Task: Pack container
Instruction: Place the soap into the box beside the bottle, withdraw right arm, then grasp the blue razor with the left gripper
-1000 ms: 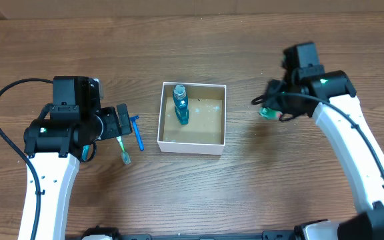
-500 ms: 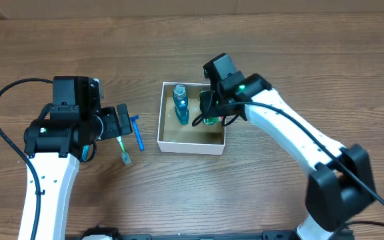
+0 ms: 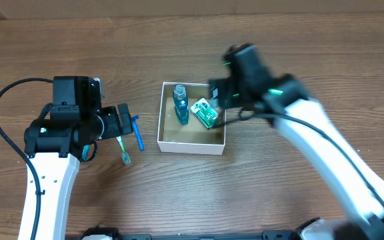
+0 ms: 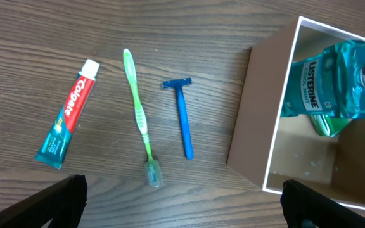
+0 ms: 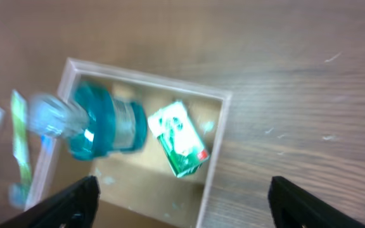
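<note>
My left gripper is to move down next, open, and to the right in the overhead view, onto the blue razor's handle, because the razor is still outside the container.
The container, a white-walled box with a brown floor, sits mid-table. Inside it are a blue mouthwash bottle and a green packet. My right gripper hovers over the container's right rim, open, with nothing between its fingers; the green packet lies below it beside the bottle. My left gripper hangs open to the left of the box. Under it lie a toothpaste tube, a green toothbrush and a blue razor, all untouched.
The toothbrush and razor lie on the wooden table just left of the container wall. In the overhead view the left arm covers the toothpaste. The right arm reaches in from the lower right.
My right gripper carried the green packet from the right of the table over the container, then opened; the packet now lies inside. The left arm has not moved.
</note>
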You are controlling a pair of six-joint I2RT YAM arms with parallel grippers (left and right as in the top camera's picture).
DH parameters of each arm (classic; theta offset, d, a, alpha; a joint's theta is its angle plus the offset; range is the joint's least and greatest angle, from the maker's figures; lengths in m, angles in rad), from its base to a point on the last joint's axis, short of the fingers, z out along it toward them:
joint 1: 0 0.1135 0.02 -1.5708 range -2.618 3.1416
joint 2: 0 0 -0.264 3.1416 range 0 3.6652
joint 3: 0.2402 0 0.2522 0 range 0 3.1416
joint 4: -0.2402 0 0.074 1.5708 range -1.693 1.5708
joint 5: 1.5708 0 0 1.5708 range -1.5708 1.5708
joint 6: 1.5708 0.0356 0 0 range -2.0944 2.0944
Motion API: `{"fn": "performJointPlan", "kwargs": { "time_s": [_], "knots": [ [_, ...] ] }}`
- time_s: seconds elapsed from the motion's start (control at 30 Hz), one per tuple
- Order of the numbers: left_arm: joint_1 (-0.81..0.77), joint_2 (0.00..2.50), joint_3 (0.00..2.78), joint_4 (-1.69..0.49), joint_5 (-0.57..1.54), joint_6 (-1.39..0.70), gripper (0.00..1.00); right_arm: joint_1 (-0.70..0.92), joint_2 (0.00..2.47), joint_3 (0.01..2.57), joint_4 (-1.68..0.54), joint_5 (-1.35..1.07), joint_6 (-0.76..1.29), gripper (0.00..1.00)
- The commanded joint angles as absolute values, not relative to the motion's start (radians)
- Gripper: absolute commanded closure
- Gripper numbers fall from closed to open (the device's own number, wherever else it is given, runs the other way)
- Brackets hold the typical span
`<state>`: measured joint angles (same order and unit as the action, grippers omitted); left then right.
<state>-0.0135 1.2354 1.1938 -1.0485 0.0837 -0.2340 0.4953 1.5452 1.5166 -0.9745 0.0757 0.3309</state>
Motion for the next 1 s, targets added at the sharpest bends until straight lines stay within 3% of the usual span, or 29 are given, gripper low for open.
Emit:
{"fn": "performJointPlan", "kwargs": {
  "time_s": [0.0, 0.17, 0.27, 0.63, 0.83, 0.9, 0.97],
  "knots": [
    [-0.082, 1.239, 1.214, -1.053, 0.054, -0.282, 0.0, 0.298, 1.369, 1.552, -1.063, 0.128, 0.398, 0.08],
    [-0.145, 1.348, 1.214, -1.072, -0.002, -0.394, 0.0, -0.048, 1.311, 1.547, -1.25, -0.028, 0.367, 0.01],
    [-0.145, 1.462, 1.214, -1.066, 0.021, -0.41, 0.0, -0.152, 1.324, 1.518, -1.251, -0.131, 0.324, 0.01],
    [-0.144, 1.862, 1.214, -0.902, 0.097, -0.43, 0.0, -0.164, 1.349, 1.492, -1.247, -0.133, 0.324, 0.02],
    [-0.144, 1.944, 1.214, -0.851, 0.096, -0.431, 0.0, -0.164, 1.349, 1.492, -1.247, -0.133, 0.321, 0.02],
    [-0.144, 1.958, 1.214, -0.848, 0.094, -0.431, 0.13, -0.164, 1.349, 1.492, -1.247, -0.133, 0.321, 0.02],
    [-0.144, 1.959, 1.214, -0.852, 0.094, -0.43, 0.35, -0.164, 1.349, 1.492, -1.247, -0.133, 0.32, 0.02]
  ]
}}
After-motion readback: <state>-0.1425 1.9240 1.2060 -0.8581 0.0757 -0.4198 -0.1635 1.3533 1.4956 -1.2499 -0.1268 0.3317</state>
